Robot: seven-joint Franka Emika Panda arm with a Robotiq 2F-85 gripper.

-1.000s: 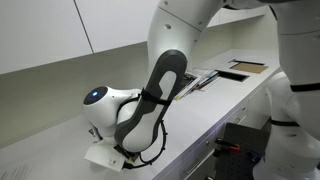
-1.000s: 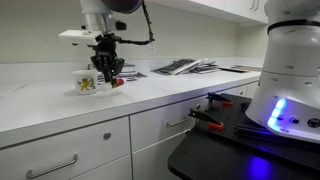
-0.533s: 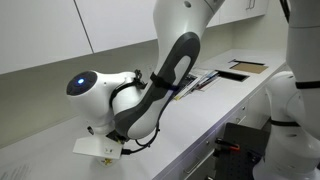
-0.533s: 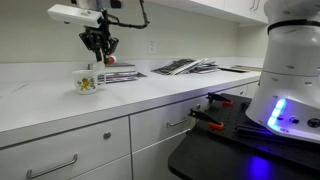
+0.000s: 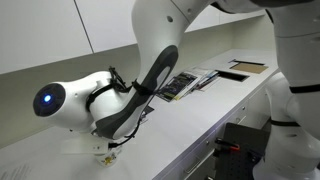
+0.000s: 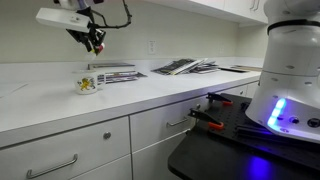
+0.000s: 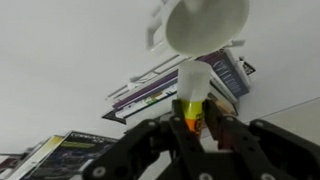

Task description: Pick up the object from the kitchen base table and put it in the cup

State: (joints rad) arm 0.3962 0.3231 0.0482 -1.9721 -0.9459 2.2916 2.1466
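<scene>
My gripper holds the stick, and the cup's opening is below, just beyond the stick's tip. Next, it should go down and tilt until the stick goes into the cup's opening [image 6: 88, 73] [image 7: 207, 22], then let go.
In the wrist view my gripper [image 7: 192, 118] is shut on the object [image 7: 191, 88], a stick with a whitish body and yellow and red sections. The white cup [image 7: 205, 25] lies just beyond the stick's tip on the white counter [image 7: 60, 50]. In an exterior view my gripper [image 6: 93, 42] hangs well above the cup [image 6: 88, 84], which stands on the counter [image 6: 150, 88]; the stick can be seen there in the gripper's fingers. In the other exterior view the arm [image 5: 110, 105] hides the gripper and the stick.
Stacks of dark-covered books [image 6: 183, 67] lie on the counter behind and beside the cup, also in the wrist view [image 7: 165, 85] and the exterior view [image 5: 180, 84]. A flat board [image 5: 247, 69] lies at the counter's far end. My white robot base [image 6: 290, 80] stands nearby.
My gripper has risen from the counter beside the cup to well above it, with the stick in it. The arm has shifted slightly to the left in the exterior view.
</scene>
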